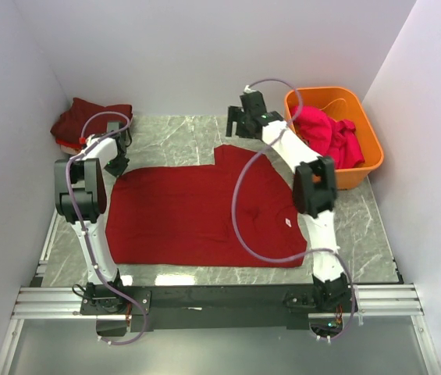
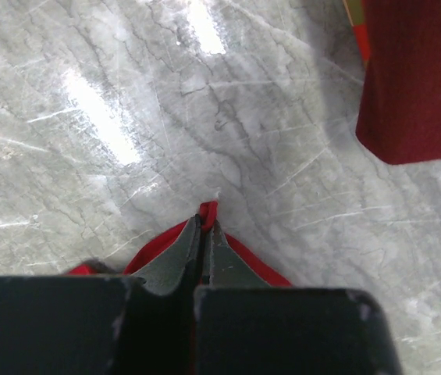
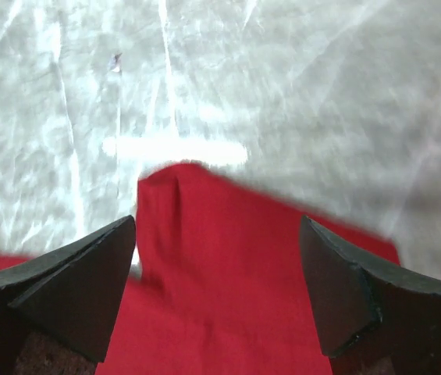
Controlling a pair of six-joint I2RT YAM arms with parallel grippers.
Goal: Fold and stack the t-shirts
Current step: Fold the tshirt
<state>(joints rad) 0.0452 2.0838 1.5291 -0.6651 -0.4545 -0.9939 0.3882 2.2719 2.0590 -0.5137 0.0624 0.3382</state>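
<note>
The t-shirt sleeve's far edge (image 1: 240, 148) (image 3: 232, 188) lies on the table, below and between the spread fingers. I will lower my right gripper onto that edge and close it there.
A dark red t-shirt (image 1: 197, 215) lies spread flat across the middle of the marble table (image 1: 173, 133). My left gripper (image 1: 116, 166) is shut on the shirt's far left corner; the left wrist view shows a red fold (image 2: 208, 211) pinched between the closed fingertips (image 2: 204, 234). My right gripper (image 1: 240, 125) hangs open over the shirt's far sleeve (image 3: 228, 258), which lies between and below its spread fingers (image 3: 87, 289). A folded maroon t-shirt (image 1: 87, 121) rests at the far left corner, and its edge (image 2: 419, 78) shows in the left wrist view. A magenta-pink t-shirt (image 1: 329, 133) is bunched in the tub.
An orange plastic tub (image 1: 368, 144) stands at the far right of the table. White walls close in the left, back and right sides. A metal rail (image 1: 220, 301) with both arm bases runs along the near edge.
</note>
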